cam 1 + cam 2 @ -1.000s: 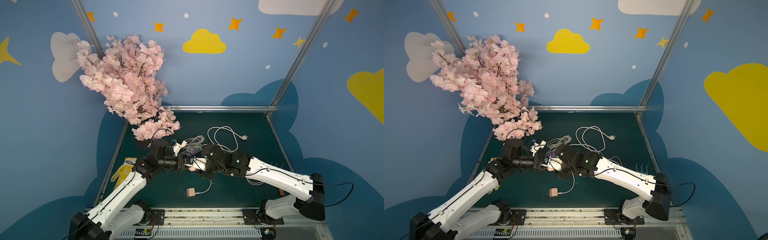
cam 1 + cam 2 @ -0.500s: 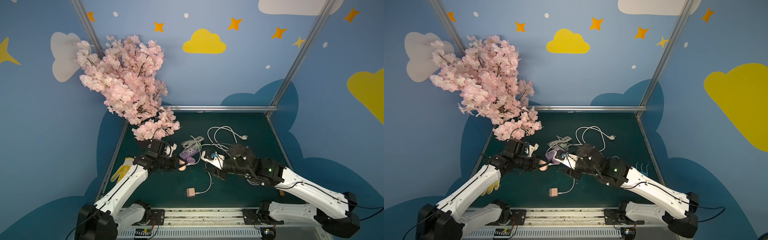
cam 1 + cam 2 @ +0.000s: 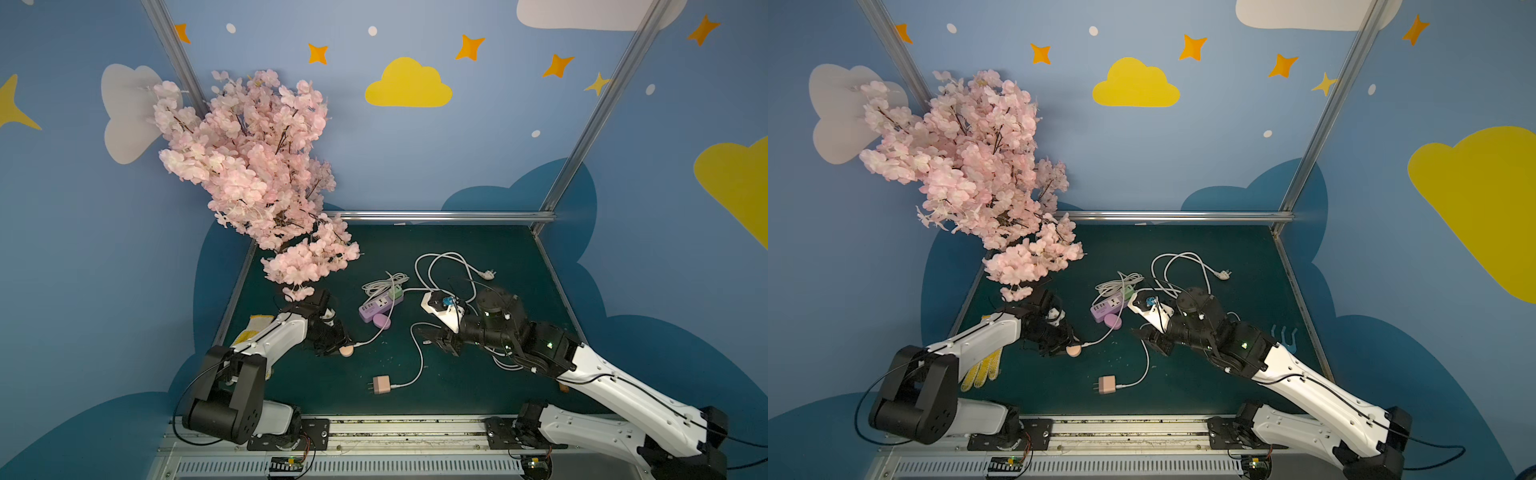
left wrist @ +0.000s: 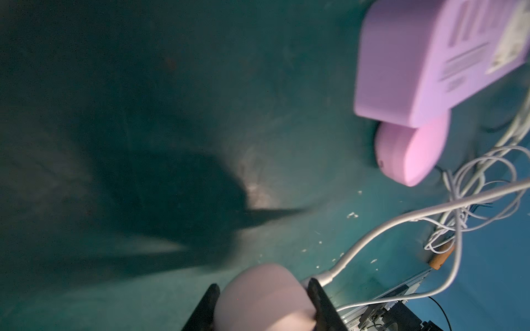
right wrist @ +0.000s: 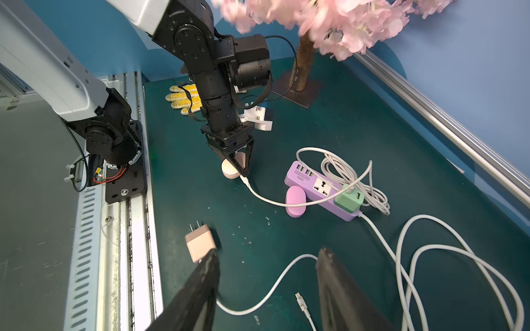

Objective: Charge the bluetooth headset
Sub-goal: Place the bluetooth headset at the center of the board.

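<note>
The headset's cable is plugged in. My left gripper will next lower the bluetooth headset onto a bare patch of green mat (image 3: 347, 360) below it and let go.
The bluetooth headset is a round peach-pink case (image 3: 346, 351) (image 3: 1074, 350), held low over the green mat at the left. My left gripper (image 3: 341, 350) (image 4: 263, 301) (image 5: 238, 166) is shut on it, one finger on each side. A white cable (image 5: 269, 200) (image 4: 372, 240) is plugged into the case and runs to a green adapter (image 5: 348, 197) in the purple power strip (image 3: 380, 307) (image 5: 318, 186). My right gripper (image 3: 436, 338) (image 3: 1152, 336) (image 5: 268, 253) stands open and empty to the right, above a loose cable end (image 5: 299, 298).
A purple oval case (image 3: 382, 321) (image 5: 295, 202) lies against the purple strip. A pink plug adapter (image 3: 381, 384) (image 5: 199, 243) lies near the front edge. The purple power strip (image 3: 440, 307) with looped cord, a yellow glove (image 5: 183, 99) and a cherry tree (image 3: 257, 174) are also here.
My right gripper has opened and drawn back to the right, away from the case. My left arm has pulled back to the left with the case, the cable still in it.
</note>
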{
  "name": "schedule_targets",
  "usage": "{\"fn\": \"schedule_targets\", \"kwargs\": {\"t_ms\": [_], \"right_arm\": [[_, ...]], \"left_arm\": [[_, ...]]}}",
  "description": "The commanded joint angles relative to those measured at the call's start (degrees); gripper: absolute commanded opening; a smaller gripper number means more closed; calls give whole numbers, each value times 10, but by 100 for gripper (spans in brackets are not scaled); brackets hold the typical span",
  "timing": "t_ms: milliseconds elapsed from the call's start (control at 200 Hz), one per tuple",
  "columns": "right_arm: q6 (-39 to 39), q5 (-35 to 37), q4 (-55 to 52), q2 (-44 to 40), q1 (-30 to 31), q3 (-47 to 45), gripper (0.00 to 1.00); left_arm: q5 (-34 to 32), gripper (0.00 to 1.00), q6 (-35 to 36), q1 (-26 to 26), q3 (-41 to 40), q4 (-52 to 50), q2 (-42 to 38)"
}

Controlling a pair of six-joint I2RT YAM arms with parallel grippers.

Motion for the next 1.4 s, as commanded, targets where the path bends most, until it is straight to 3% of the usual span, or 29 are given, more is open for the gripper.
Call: {"fn": "schedule_targets", "kwargs": {"t_ms": [0,110,235,586,941,1186,1397], "right_arm": [[8,-20,20,-11,-6,-10,55],[8,-25,28,-14,-11,-18,55],[9,-26,33,-17,-16,-25,55],[19,-30,31,-14,-27,-37,56],[67,-11,4,14,-33,-49,56],[91,-64,65,44,-34,-81,52],[90,-83,71,71,-35,-75,51]], "left_arm": [[8,3,-3,3,-3,24,6],[-22,16,11,4,0,14,17],[-36,38,23,5,2,6,30],[-55,64,39,5,15,-6,49],[-114,68,38,6,50,-65,-7],[-147,68,34,8,74,-110,-66],[-61,71,9,6,6,-54,-222]]}}
